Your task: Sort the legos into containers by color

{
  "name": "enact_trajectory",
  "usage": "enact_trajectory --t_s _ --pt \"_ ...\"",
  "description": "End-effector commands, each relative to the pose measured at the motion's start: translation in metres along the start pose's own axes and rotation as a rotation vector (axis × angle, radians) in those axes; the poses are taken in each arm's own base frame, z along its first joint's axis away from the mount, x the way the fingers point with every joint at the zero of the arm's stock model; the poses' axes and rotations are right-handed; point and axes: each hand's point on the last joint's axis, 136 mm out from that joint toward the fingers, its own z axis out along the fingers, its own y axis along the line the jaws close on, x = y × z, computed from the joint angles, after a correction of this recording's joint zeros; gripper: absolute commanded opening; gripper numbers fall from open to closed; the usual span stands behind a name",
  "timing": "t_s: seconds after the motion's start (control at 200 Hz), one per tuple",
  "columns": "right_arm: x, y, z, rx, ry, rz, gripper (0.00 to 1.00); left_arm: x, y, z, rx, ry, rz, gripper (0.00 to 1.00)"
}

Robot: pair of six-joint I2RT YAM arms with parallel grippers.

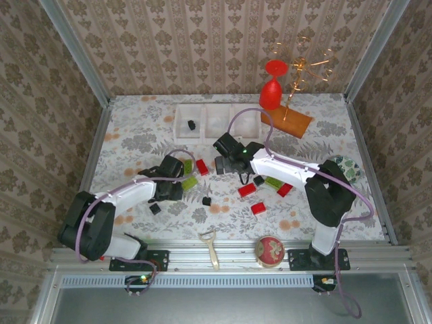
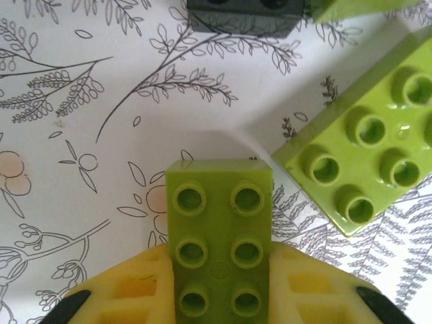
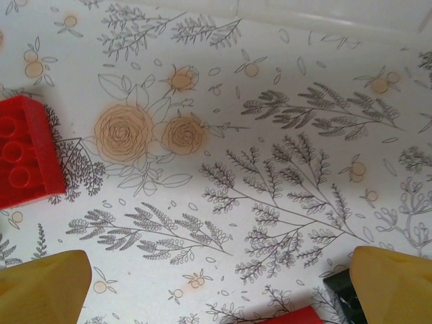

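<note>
The lime green lego goes up and outward with my left gripper over the middle white container [image 1: 217,122] next, for release there, because that container is empty.
My left gripper [image 2: 219,297] is shut on a lime green lego [image 2: 219,243], studs facing the camera, just above the floral cloth; from above, my left gripper [image 1: 179,182] sits left of centre. A larger green lego [image 2: 368,155] lies to its right and a black lego [image 2: 243,15] ahead. My right gripper [image 3: 216,297] stands open over bare cloth, with a red lego [image 3: 23,152] to its left and a black lego [image 3: 339,289] by its right finger. The three white containers [image 1: 219,111] stand in a row at the back; the left one holds a black lego [image 1: 192,125].
Red legos [image 1: 247,190], green ones and black ones [image 1: 206,200] are scattered mid-table. A red goblet [image 1: 272,91] and a wooden board [image 1: 287,120] stand at the back right. A round red tin [image 1: 268,250] and a vegetable peeler [image 1: 210,244] lie at the front edge.
</note>
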Motion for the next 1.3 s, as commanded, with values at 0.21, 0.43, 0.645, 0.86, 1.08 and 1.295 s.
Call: enact_trajectory --t_s 0.21,0.43,0.645,0.86,1.08,1.295 --pt "-0.011 -0.028 -0.021 0.1 -0.093 0.041 1.0 -0.04 0.001 -0.048 0.004 -0.185 -0.036 0.14" --pt "-0.01 -0.049 -0.031 0.147 -0.157 0.118 1.0 -0.101 -0.029 -0.077 0.093 -0.362 -0.019 0.12" --pt "-0.004 -0.07 -0.042 0.192 -0.192 0.18 1.0 -0.163 -0.076 -0.083 0.15 -0.446 0.073 0.12" --pt "0.006 -0.091 -0.05 0.228 -0.208 0.228 1.0 -0.216 -0.114 -0.074 0.195 -0.489 0.135 0.12" --pt "0.021 -0.119 -0.054 0.264 -0.195 0.289 1.0 -0.257 -0.137 -0.051 0.188 -0.515 0.159 0.12" --pt "0.031 -0.129 -0.054 0.266 -0.187 0.309 1.0 -0.288 -0.146 -0.024 0.143 -0.527 0.173 0.13"
